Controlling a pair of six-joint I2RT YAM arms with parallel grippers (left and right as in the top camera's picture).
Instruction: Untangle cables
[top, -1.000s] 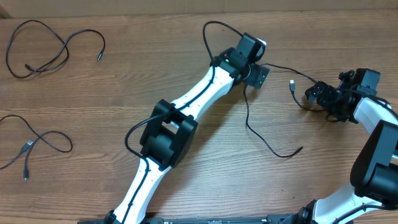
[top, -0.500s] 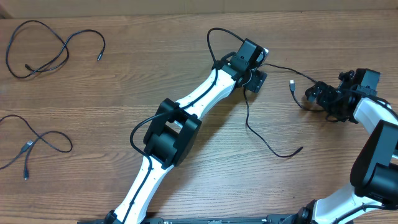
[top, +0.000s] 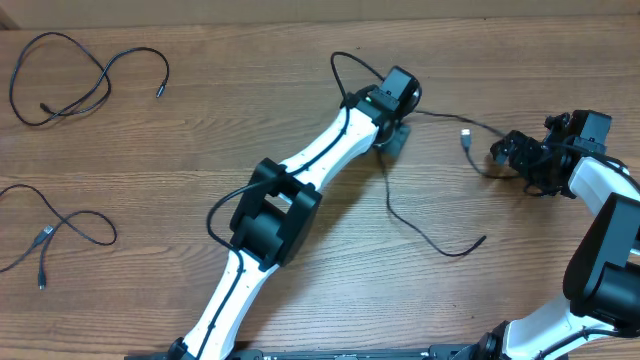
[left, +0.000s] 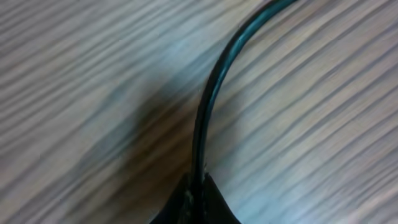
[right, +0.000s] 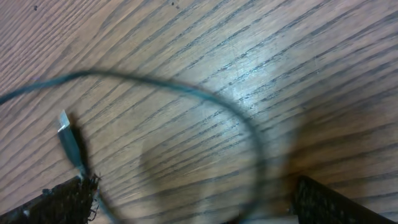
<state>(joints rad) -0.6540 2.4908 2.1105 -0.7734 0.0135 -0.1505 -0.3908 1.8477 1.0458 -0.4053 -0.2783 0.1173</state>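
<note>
The third cable goes up in my left gripper next, then to the left in the overhead view, and will be let go from well above the tabletop (top: 182, 150) to drop beside the looped cable.
Three thin black cables lie on the wooden table. One cable (top: 70, 85) loops at the far left, a second cable (top: 62, 228) lies below it, and the third cable (top: 432, 236) runs through the centre. My left gripper (top: 392, 136) is shut on this third cable; in the left wrist view the cord (left: 210, 99) curves up out of the closed gripper (left: 198, 196). Its silvery plug (top: 466, 137) lies just left of my right gripper (top: 512, 157). That gripper (right: 199, 208) is open, with the cable (right: 186, 90) looping between its fingers (right: 62, 199) and the plug (right: 69, 135) beside the left one.
The left arm (top: 270, 215) stretches diagonally across the middle of the table. The right arm (top: 605, 215) stands along the right edge. The table's far edge (top: 300, 22) runs along the top.
My left gripper has shut on the central cable and shifted slightly left, dragging the cord's loop and plug end with it. The right gripper has stayed open and still.
</note>
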